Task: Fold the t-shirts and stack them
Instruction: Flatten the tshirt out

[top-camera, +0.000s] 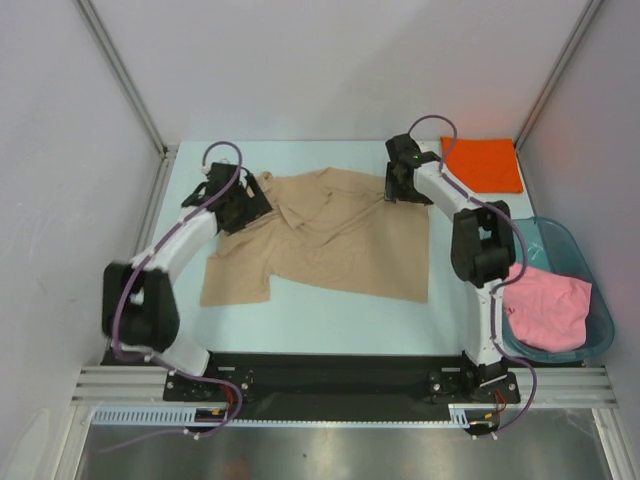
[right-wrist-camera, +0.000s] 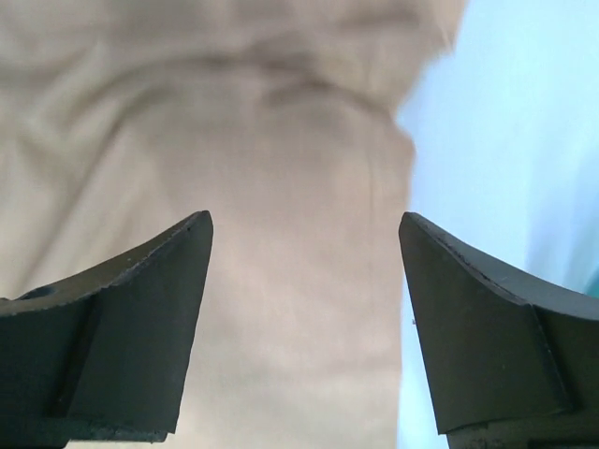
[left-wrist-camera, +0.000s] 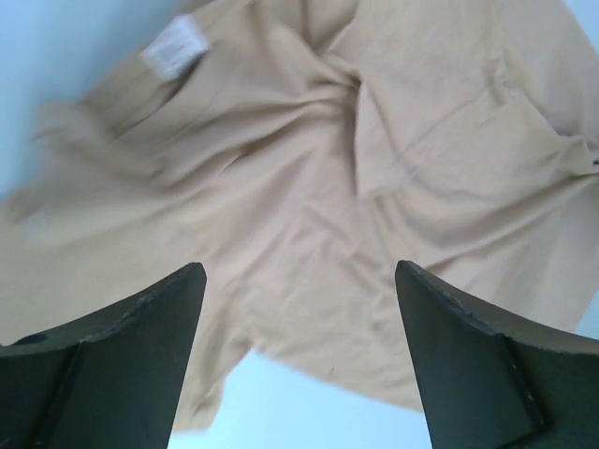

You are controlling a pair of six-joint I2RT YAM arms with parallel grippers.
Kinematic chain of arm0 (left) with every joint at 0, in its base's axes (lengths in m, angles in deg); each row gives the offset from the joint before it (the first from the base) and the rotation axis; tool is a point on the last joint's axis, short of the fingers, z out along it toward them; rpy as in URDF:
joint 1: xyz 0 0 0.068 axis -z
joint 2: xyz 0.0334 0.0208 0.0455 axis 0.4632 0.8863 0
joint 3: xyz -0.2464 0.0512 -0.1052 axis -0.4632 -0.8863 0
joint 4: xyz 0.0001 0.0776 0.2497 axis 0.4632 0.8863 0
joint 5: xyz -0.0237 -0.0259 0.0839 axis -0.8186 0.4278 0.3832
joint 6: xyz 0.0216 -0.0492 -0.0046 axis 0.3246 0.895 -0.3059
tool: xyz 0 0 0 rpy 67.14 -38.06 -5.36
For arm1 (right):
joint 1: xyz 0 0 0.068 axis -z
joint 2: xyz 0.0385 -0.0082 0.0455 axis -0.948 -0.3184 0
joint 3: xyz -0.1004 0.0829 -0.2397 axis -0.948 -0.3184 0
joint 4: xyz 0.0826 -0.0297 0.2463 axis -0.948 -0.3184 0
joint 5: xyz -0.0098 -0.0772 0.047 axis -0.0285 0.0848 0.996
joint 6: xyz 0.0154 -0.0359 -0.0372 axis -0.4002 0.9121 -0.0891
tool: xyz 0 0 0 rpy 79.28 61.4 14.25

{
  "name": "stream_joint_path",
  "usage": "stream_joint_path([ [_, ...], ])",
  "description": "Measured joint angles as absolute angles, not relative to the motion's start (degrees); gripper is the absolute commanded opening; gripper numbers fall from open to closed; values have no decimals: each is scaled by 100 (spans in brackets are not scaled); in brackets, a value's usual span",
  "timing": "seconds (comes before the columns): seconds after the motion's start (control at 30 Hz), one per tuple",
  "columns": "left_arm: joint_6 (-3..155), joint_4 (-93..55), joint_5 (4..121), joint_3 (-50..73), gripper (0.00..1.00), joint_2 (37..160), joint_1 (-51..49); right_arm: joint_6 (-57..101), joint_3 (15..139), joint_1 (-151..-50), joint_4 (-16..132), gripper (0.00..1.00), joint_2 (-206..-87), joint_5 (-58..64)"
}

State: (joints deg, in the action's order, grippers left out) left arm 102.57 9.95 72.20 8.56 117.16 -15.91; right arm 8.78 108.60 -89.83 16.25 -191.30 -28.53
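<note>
My left gripper moves back and down onto the tan sleeve's near outer corner (top-camera: 206,300) next. That corner lies below it and to its left in the top view.
The tan t-shirt (top-camera: 335,240) lies spread and rumpled on the pale blue table; it fills the left wrist view (left-wrist-camera: 309,159) and the right wrist view (right-wrist-camera: 234,187). My left gripper (top-camera: 250,205) is open and empty over the shirt's far left part. My right gripper (top-camera: 397,188) is open and empty over its far right corner. The orange t-shirt (top-camera: 483,164) lies folded at the far right corner. The pink t-shirt (top-camera: 548,308) sits bunched in the teal tub (top-camera: 590,268).
The teal tub stands at the table's right edge beside the right arm. Grey walls and metal posts (top-camera: 120,70) close in the table at left, back and right. A black base rail (top-camera: 330,375) runs along the near edge.
</note>
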Motion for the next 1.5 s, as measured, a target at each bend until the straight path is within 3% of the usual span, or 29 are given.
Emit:
stream_joint_path([
  [0.17, 10310, 1192, 7666, -578, 82, 9480, -2035, 644, 9459, -9322, 1586, 82, -17399, -2555],
  [0.3, 10314, 1544, 7845, -1396, 77, 8942, -2660, 471, 8375, -9837, 1791, 81, -16155, -2354],
  [0.53, 10329, 2007, 7955, -2108, 61, 8883, -3320, 214, 6969, -10299, 1975, 80, -15198, -1854],
  [0.73, 10321, 2003, 8114, -2217, 55, 9447, -3541, 214, 6565, -10194, 2106, 81, -14756, -1755],
  [1.23, 10480, 2058, 8652, -2373, 52, 9834, -3549, 338, 5916, -9781, 2593, 81, -14374, -999],
  [1.47, 10515, 1854, 8571, -2401, 37, 9924, -3549, 338, 5750, -9743, 2681, 81, -14216, -866],
  [1.5, 10517, 1824, 8547, -2416, 27, 9921, -3554, 334, 5728, -9741, 2678, 81, -14201, -859],
])
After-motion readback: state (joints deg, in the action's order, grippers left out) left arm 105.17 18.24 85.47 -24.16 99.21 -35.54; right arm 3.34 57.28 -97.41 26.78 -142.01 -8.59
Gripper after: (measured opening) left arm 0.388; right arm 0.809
